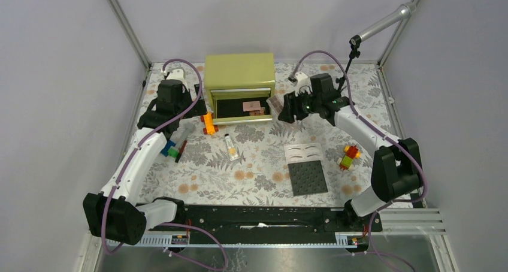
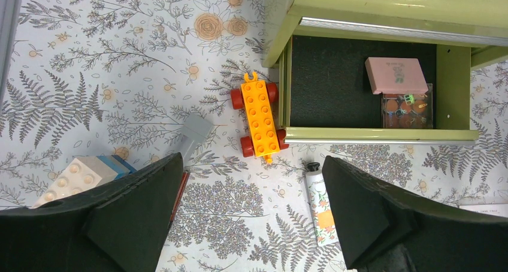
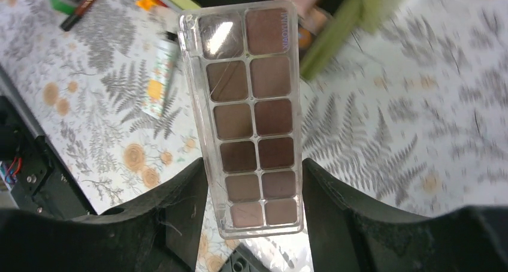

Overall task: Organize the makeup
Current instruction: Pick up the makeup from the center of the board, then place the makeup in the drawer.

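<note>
Next, the right gripper goes to the left in the top view, turns and lowers just inside the drawer's front side to release the palette, since makeup lies there.
My right gripper is shut on a clear eyeshadow palette of brown shades, held in the air beside the right end of the green box's open drawer. A pink square compact and a small clear case lie inside the drawer. My left gripper hangs open over the floral table with nothing between its fingers. A cream tube with a black cap lies by its right finger. A thin red pencil pokes out from under its left finger.
An orange toy car sits against the drawer's left front corner. Toy bricks lie left of the left gripper. A dark studded plate, a white stencil card and a red-yellow brick stack lie at the front right.
</note>
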You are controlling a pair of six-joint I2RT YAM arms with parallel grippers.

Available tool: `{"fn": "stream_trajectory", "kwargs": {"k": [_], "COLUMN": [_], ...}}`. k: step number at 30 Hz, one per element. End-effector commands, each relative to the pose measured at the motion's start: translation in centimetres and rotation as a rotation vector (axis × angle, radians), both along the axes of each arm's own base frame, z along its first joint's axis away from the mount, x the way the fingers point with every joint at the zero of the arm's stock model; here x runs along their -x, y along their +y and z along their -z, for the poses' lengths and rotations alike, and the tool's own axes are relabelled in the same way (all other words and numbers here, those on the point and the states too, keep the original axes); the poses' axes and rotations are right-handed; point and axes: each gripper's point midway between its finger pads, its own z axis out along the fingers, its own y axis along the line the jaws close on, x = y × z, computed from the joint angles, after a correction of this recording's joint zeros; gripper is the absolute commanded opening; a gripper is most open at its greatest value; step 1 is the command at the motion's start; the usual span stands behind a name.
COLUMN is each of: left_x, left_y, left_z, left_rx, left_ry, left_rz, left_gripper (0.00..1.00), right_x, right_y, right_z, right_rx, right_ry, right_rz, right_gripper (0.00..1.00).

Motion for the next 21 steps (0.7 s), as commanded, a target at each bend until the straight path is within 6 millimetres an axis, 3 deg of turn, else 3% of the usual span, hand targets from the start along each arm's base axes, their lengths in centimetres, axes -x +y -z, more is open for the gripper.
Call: {"fn": "stream_trajectory", "kwargs": {"k": [1, 6, 12, 18, 21], "left_x": [-0.8, -0.2, 1.1, 0.9, 0.9], "left_y": [0.0, 1.8, 3.9, 3.6, 3.7], "left_z": [-1.3, -3.0, -5.6, -5.2, -5.2], "left_rx": [0.015, -0.01, -0.019, -0.023, -0.025], "left_ry": [-0.062, -0.125, -0.245, -0.23, -0.229], "left_rz": [-0.008, -0.098, -0.199, -0.186, -0.188], "left_gripper": [0.99, 0.99, 0.99, 0.99, 0.99], "right_x": [0.6, 0.4, -2.9, -4.7, -5.1], "right_y": [4.3, 7.1, 9.8, 11.6, 12.2], "right_z": [-3.0, -2.4, -2.6, -2.4, -1.2], "right_rx": [0.018, 0.11, 0.248, 0.357, 0.417], "right_ry": [-0.122, -0.155, -0.215, -0.248, -0.232], "right_rz": [-0.257, -0.401, -0.473, -0.593, -0.66], "right_gripper": [0.09, 0.13, 0.13, 0.16, 0.18]}}
